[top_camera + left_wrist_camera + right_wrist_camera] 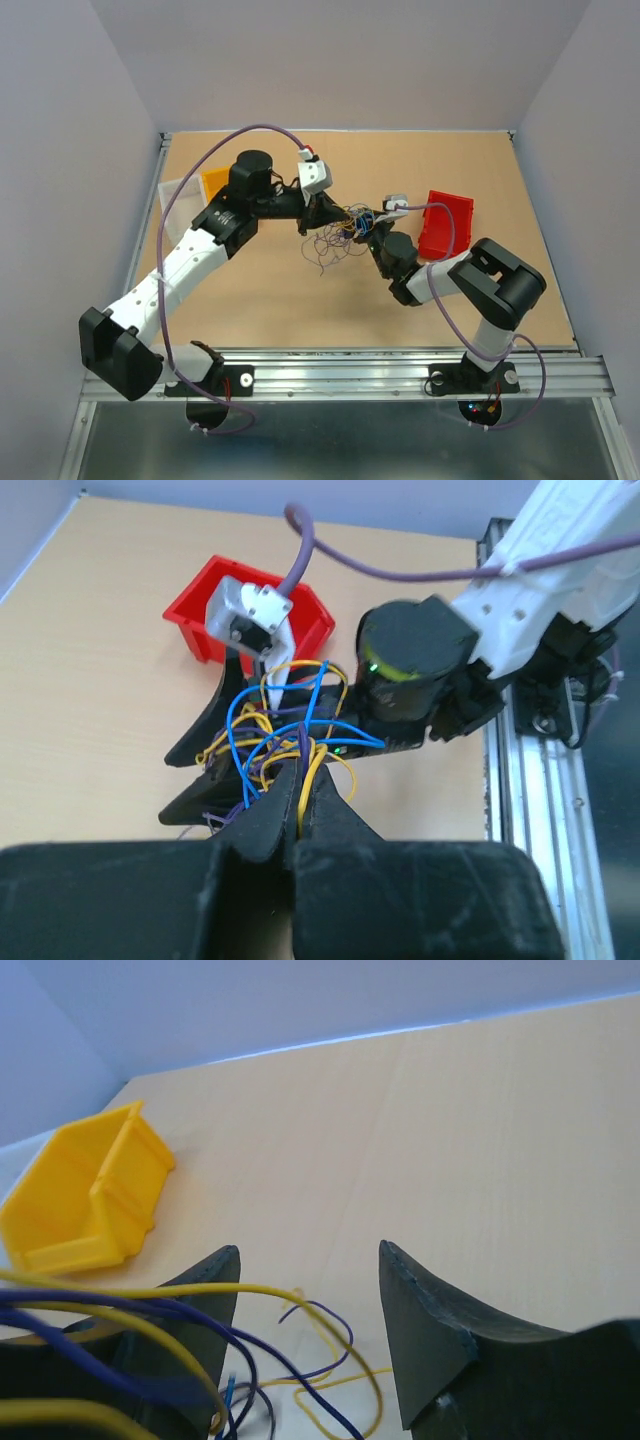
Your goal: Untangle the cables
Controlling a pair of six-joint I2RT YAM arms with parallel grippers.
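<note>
My right gripper's fingers still have the cables looped around them. My left gripper will therefore lift high and away toward the yellow bin [214, 182], then let go of the yellow cable.
The cables [347, 232] are a tangle of thin blue, yellow and purple wires held above the table between the two grippers. My left gripper [328, 212] reaches in from the left. In the left wrist view it [300, 758] is shut on a yellow strand of the cables [268, 718]. My right gripper [372, 234] comes in from the right, and its black fingers [207, 730] sit among the loops. In the right wrist view this gripper [308, 1257] is open, with yellow and dark blue cables [241, 1286] looping loosely between its fingers.
A red bin [447, 222] stands just right of the right wrist. At the back left are a yellow bin [215, 183] and a white bin [178, 198]. A metal rail [350, 375] runs along the near edge.
</note>
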